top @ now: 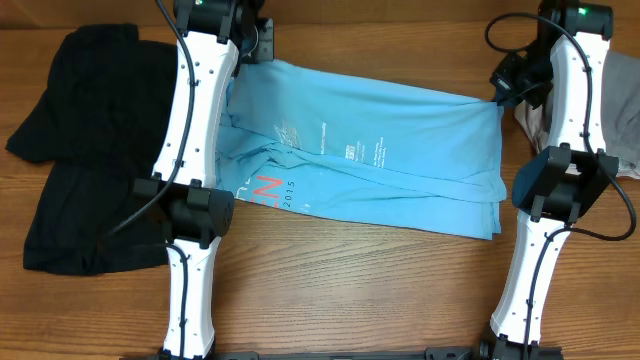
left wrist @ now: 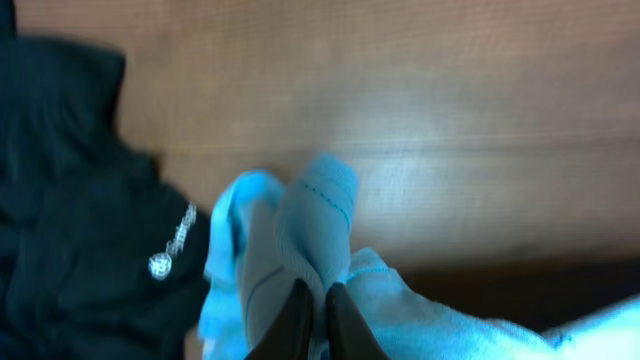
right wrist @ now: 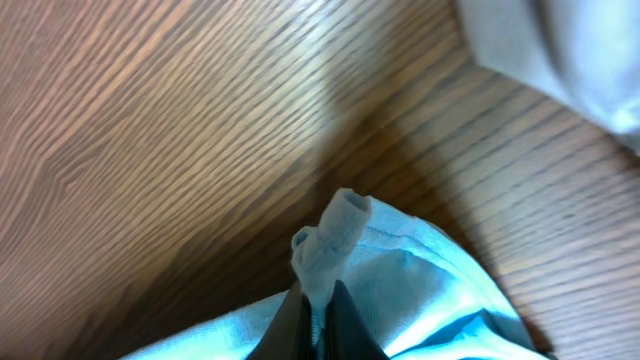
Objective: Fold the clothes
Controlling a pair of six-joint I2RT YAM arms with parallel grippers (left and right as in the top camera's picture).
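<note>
The tuft goes up, back and down over the T-shirt's near strip next for my right gripper to release, as that strip lies back from the gripper.
The light blue T-shirt lies stretched across the middle of the table, with white printed text and red letters on its left half. My left gripper is shut on a bunched fold of the T-shirt at its far left corner. My right gripper is shut on a pinched tuft of the T-shirt at its far right corner. Both corners are held at the table's far side.
A black shirt with a small white logo lies spread at the left. Grey and beige folded garments sit at the right edge, and show in the right wrist view. Bare wood lies along the front.
</note>
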